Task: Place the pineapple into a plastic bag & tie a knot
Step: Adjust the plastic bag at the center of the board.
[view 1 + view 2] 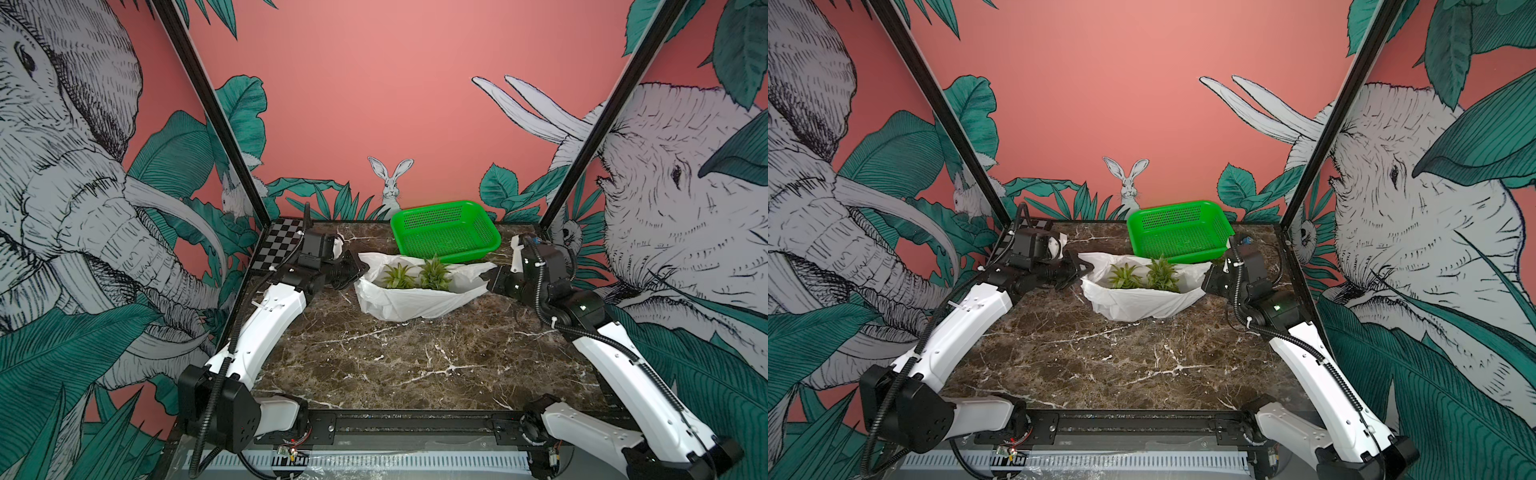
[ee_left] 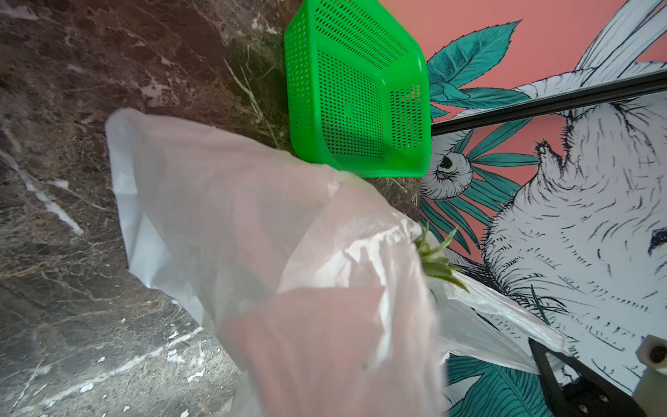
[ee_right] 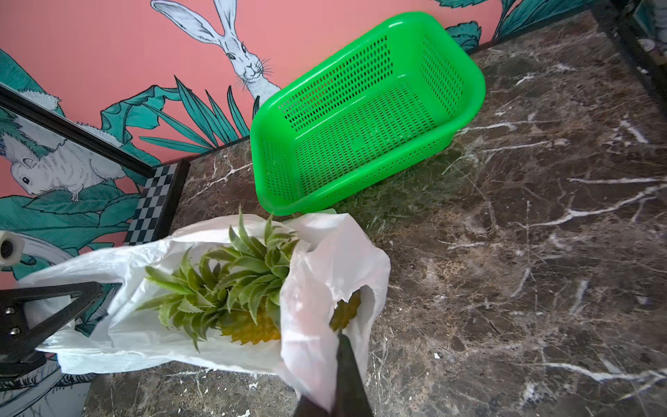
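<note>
The handle comes free next as my right gripper moves down and back, clear of the close green basket, and releases it, since bare marble lies below and back.
The white plastic bag (image 1: 415,303) (image 1: 1142,303) lies toward the back of the marble table with its mouth open. Two pineapple crowns (image 1: 399,276) (image 1: 435,274) stick up inside it, and the right wrist view shows a pineapple (image 3: 234,281) with yellow skin below the leaves. My left gripper (image 1: 358,270) (image 1: 1081,270) is shut on the bag's left handle, whose film covers its jaws in the left wrist view. My right gripper (image 1: 490,282) (image 3: 330,361) is shut on the right handle, with white film pinched between its dark fingers (image 3: 348,379). No knot is in view.
An empty green perforated basket (image 1: 436,218) (image 3: 361,119) stands just behind the bag, against the back wall. A checkerboard plate (image 1: 278,245) lies at the back left corner. Black frame posts rise at both back corners.
</note>
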Available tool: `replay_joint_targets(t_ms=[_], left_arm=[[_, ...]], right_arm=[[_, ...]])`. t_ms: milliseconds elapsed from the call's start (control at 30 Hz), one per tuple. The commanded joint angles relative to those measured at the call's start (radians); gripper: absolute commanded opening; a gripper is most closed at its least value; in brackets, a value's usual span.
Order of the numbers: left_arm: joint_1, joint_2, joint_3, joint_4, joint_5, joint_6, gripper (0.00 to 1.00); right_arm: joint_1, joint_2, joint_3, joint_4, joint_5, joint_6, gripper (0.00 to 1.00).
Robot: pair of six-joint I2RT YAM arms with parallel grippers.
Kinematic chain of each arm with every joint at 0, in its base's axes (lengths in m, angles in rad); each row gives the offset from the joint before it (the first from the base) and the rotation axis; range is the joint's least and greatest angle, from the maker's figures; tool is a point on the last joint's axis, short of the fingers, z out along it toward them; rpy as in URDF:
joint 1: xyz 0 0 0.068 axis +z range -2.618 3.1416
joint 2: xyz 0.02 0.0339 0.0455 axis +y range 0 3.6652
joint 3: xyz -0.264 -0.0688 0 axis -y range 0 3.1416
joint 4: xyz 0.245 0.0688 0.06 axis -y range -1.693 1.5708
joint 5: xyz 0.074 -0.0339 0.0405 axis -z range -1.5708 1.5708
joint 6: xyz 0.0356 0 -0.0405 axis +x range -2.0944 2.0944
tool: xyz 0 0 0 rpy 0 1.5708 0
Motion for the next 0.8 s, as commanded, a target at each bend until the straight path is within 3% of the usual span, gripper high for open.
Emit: replay_joint_targets(t_ms=[0,233,433,767], left_arm=[[0.007,-0.054,0.030,-0.019,-0.036,0.015,0.00],[0.004,-0.072,0.000,-0.024,-0.053,0.002,0.00],[-0.004,-0.063,-0.064,-0.017,-0.037,0.002,0.00],[-0.084,0.071,-0.076,-0.011,-0.007,0.023,0.00]], right_arm=[[-0.013,-0.014,0.086,-0.068,0.082,-0.029,0.00],[-0.026,0.040,0.128,-0.188,0.092,-0.036,0.00],[-0.037,0.105,-0.018,-0.239,0.132,-0.051,0.00],[-0.053,0.013,-0.114,-0.382,0.282,0.031,0.00]])
